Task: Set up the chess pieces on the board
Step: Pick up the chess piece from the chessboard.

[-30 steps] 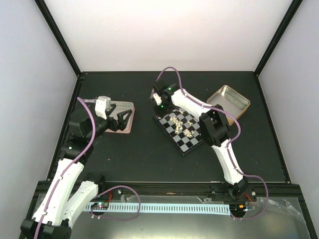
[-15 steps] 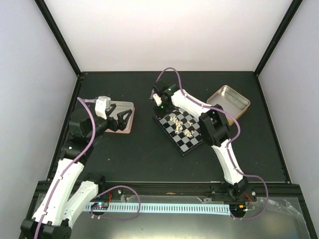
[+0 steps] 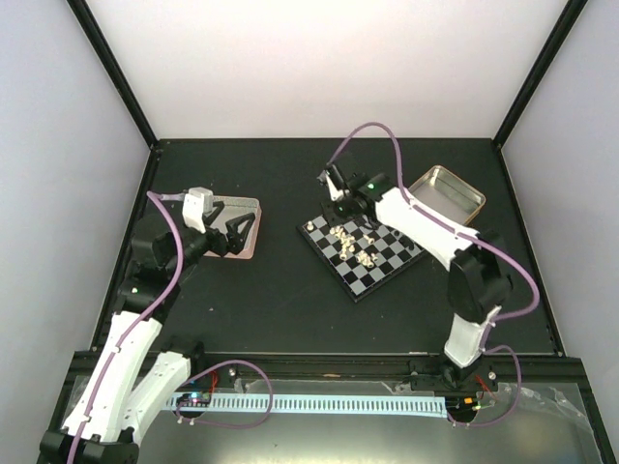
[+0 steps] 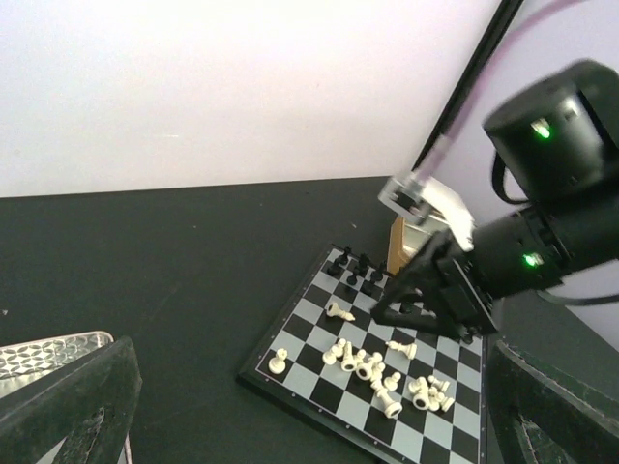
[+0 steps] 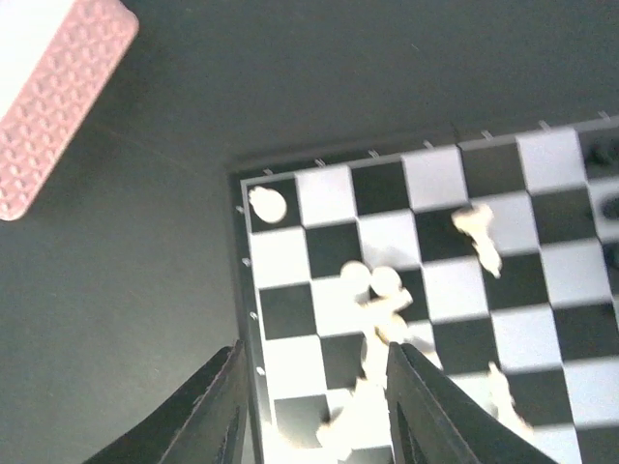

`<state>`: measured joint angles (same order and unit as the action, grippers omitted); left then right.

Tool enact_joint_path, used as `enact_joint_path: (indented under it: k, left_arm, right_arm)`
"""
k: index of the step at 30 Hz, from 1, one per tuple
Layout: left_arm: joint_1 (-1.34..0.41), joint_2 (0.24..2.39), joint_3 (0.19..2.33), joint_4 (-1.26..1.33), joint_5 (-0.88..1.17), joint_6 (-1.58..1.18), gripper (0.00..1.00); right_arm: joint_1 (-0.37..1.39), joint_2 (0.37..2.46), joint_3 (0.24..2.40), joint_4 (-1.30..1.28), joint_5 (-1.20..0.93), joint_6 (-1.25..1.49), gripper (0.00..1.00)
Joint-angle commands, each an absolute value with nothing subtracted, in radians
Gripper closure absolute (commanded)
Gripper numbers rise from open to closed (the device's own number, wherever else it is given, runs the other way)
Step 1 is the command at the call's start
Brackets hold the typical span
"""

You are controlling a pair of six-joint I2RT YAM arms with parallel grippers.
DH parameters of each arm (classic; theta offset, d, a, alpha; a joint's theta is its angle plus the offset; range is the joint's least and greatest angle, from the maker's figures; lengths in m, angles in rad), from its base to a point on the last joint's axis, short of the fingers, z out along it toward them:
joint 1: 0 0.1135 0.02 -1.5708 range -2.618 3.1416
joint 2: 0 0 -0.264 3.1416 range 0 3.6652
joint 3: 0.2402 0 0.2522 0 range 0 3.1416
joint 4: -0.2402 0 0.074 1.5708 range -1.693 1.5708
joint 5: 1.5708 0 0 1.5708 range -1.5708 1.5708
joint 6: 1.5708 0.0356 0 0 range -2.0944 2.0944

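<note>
The base lies below and back from the right gripper, sticking out of the heap of chess pieces, so the right gripper should draw back and lower its open fingers around the cream-white king's base (image 3: 343,256) (image 5: 335,440).
The board (image 3: 373,276) lies at mid-table, turned like a diamond. A heap of cream-white chess pieces (image 3: 353,246) lies toppled across its middle. One white piece (image 3: 309,224) stands alone on the left corner square, also seen in the wrist views (image 4: 279,362) (image 5: 266,203). A few black pieces (image 4: 353,266) stand along the far edge. My right gripper (image 3: 335,192) hovers over the board's far-left side, open, with nothing between its fingers (image 5: 228,406). My left gripper (image 3: 242,230) is wide open and empty, well left of the board.
A pinkish embossed tin (image 3: 244,209) lies under my left gripper, also visible in the right wrist view (image 5: 58,116). An open silver tin (image 3: 443,193) sits at the back right. Black frame posts and light walls surround the dark table.
The right gripper has opened and drawn back from the board's left corner toward the far side, its elbow swinging right. A lone white piece now shows on that corner. The left arm is still.
</note>
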<state>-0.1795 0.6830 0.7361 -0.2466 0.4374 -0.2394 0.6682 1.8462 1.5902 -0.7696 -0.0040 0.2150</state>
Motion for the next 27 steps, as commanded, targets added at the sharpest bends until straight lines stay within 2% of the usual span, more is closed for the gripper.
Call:
enact_joint_path:
  k: [1,7,13,20,27]
  left_arm:
    - [-0.186,0.66,0.728,-0.229,0.449,-0.255,0.01]
    - [-0.186,0.669,0.726,-0.209,0.474,-0.273,0.01]
    - [-0.186,0.678,0.727,-0.217,0.477,-0.273,0.01]
    - [-0.186,0.679,0.727,-0.216,0.479,-0.273,0.01]
    - [-0.187,0.684,0.727,-0.214,0.481,-0.273,0.01]
  right_arm:
    - [0.67,1.722,1.386,-0.698,0.082,0.339,0.59]
    - [0.677,1.712,1.247,-0.664,-0.009,0.427,0.58]
    - [0.692,1.78,1.256,-0.671,0.017,0.473,0.59]
    - [0.692,1.846,1.28,-0.7,0.061,0.508,0.67]
    - [0.693,1.871,1.277,-0.701,0.054,0.518,0.69]
